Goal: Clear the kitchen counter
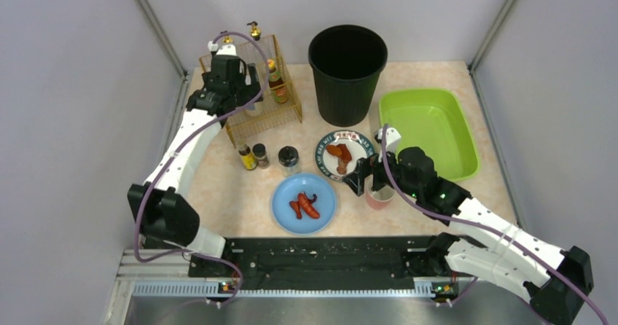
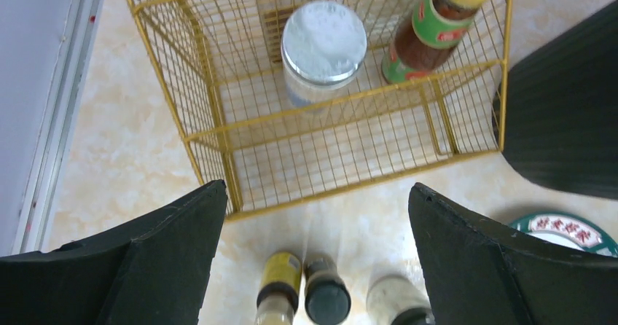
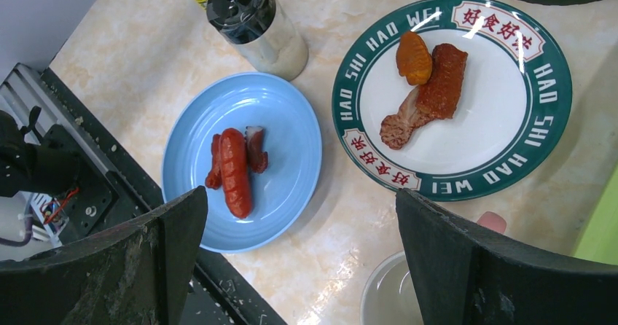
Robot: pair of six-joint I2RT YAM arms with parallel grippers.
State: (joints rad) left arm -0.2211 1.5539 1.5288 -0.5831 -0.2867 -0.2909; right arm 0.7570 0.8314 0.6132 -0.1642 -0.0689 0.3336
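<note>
The spice bottle nearest the blue plate is standing outside the rack (image 2: 321,194), so I need to move my left gripper back, toward the right in the top view, and down around the bottle.
The beige marbled kitchen counter (image 1: 233,194) holds a blue plate (image 1: 288,212) with red sausages (image 3: 235,168), a green-rimmed plate (image 3: 503,157) with fried pieces (image 3: 430,84), a pink cup (image 1: 379,197) and three spice bottles (image 1: 261,155). My left gripper (image 1: 244,95) is open and empty, held high over the front edge of the yellow wire rack (image 2: 321,194), with the bottles (image 2: 326,299) below it. My right gripper (image 1: 364,179) is open and empty above the counter between the two plates, its right finger over the cup (image 3: 390,296).
The rack holds a white-lidded jar (image 2: 324,41) and a sauce bottle (image 2: 430,33). A black bin (image 1: 347,73) stands at the back middle and a lime-green tray (image 1: 426,124) at the right. A black rail strip (image 1: 321,256) runs along the near edge.
</note>
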